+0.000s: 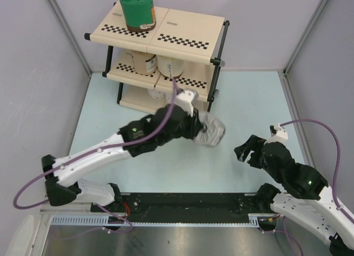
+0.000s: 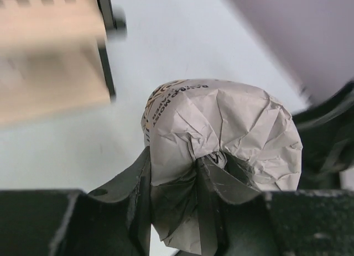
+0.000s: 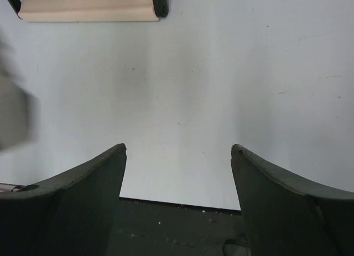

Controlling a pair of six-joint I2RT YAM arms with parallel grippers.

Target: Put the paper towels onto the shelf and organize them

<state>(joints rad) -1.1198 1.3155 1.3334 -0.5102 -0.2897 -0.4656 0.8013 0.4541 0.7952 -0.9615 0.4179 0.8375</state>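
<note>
My left gripper rises outward next and releases the grey roll beside the green-wrapped one, as the top level's bare spot lies above and outward of it.
My left gripper (image 1: 200,129) is shut on the grey paper towel roll (image 1: 211,132), holding it just in front of the shelf's (image 1: 182,32) bottom right corner. In the left wrist view the crumpled grey roll (image 2: 232,134) fills the middle, its wall pinched between my fingers (image 2: 133,189), one finger in the centre hole. A green-wrapped roll (image 1: 137,10) stands on the top tier. A tan roll (image 1: 142,61) and a white roll (image 1: 171,66) sit on the middle tier. A white roll (image 1: 157,94) shows on the bottom tier. My right gripper (image 1: 247,150) is open and empty over the table.
The shelf's bottom panel and a black post (image 3: 88,7) show at the top of the right wrist view. Grey walls (image 1: 33,57) close in the left, back and right sides. A black rail (image 1: 182,203) runs along the near edge.
</note>
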